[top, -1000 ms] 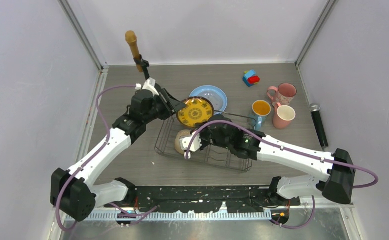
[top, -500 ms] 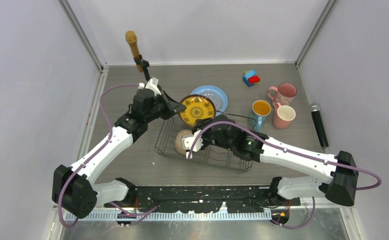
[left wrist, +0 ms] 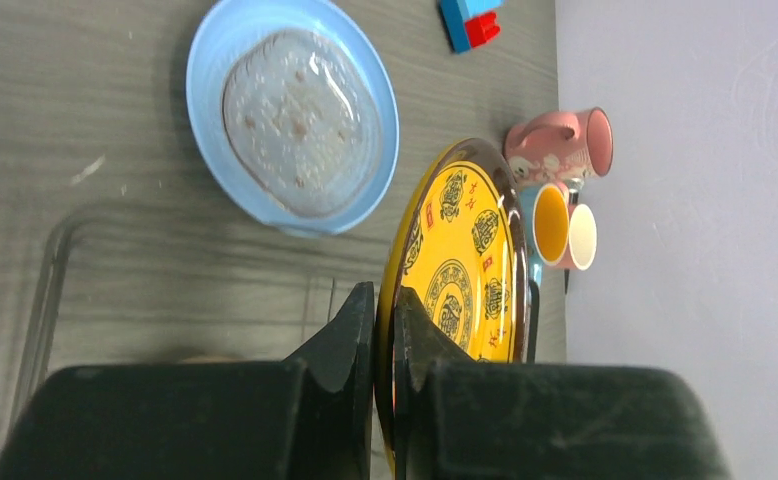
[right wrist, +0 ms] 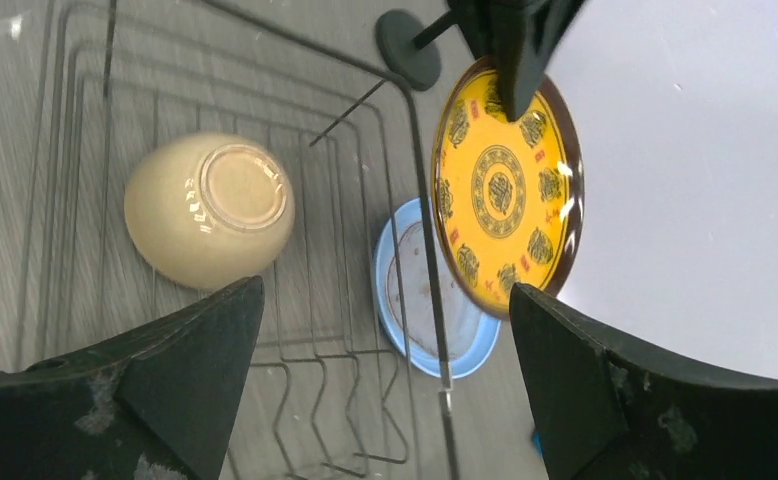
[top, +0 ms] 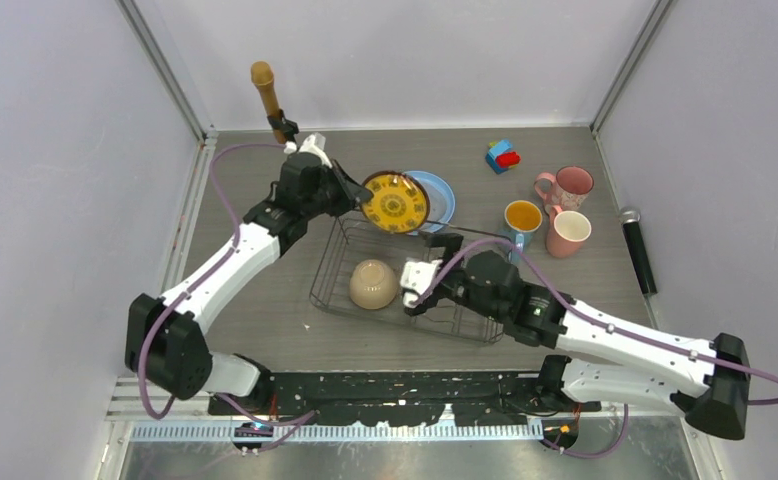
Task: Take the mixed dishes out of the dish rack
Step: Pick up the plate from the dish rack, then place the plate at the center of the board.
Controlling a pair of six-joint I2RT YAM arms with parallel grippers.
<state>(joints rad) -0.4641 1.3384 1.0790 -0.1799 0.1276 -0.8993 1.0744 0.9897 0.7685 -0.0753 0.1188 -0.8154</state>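
Observation:
The light-blue plate (top: 444,199) is below my left gripper, to its right in the top view. Next I will go down that way and let go of the yellow patterned plate on top of it.
My left gripper (top: 358,196) (left wrist: 385,322) is shut on the rim of the yellow patterned plate (top: 395,202) (left wrist: 467,255), holding it on edge above the far side of the dish rack (top: 317,285) (right wrist: 426,250). The light-blue plate (top: 444,199) (left wrist: 295,110) lies flat on the table behind the rack. A beige bowl (top: 373,283) (right wrist: 208,208) lies upside down inside the rack's left end. My right gripper (top: 420,272) (right wrist: 385,290) hangs open over the rack, right of the bowl, holding nothing. A speckled pink mug (top: 568,185), a plain pink mug (top: 568,232) and a blue mug (top: 520,220) stand on the table at the right.
A red-blue toy block (top: 503,155) sits at the back right. A brown microphone on a black stand (top: 265,90) rises at the back left, close behind my left wrist. A black microphone (top: 638,245) lies along the right wall.
My left gripper closed on the yellow plate and carried it back from the rack. My right gripper opened, let go of the yellow plate and drew back to the right.

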